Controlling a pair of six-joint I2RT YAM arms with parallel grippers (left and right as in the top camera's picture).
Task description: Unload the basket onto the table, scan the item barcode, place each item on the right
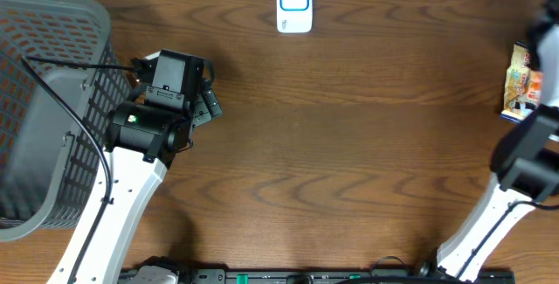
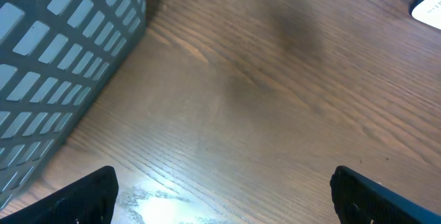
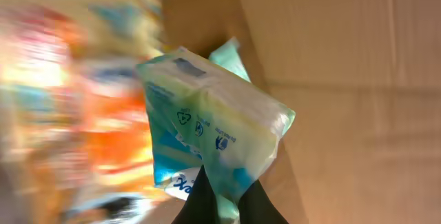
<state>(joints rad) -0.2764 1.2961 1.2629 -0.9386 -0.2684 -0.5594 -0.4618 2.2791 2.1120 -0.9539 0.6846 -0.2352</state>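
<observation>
My right gripper should move down toward the right in the overhead view and release the pack (image 3: 213,124) beside the orange packets, where a teal packet already lies.
In the right wrist view my right gripper (image 3: 226,191) is shut on the bottom edge of a pale green and blue tissue pack (image 3: 213,124), which stands up from the two dark fingers. No barcode shows on the pack. The white scanner (image 1: 294,4) with a blue face lies at the table's far edge, in the middle. My left gripper (image 1: 205,100) hovers high over bare wood beside the basket. Its fingers (image 2: 83,196) stand wide open with nothing between them.
A grey mesh basket (image 1: 48,100) fills the left side, close to the left arm. Blurred orange and yellow packets (image 3: 76,93) lie left of the held pack, and a colourful packet (image 1: 521,79) shows at the right edge. A brown cardboard wall (image 3: 358,79) stands behind the pack.
</observation>
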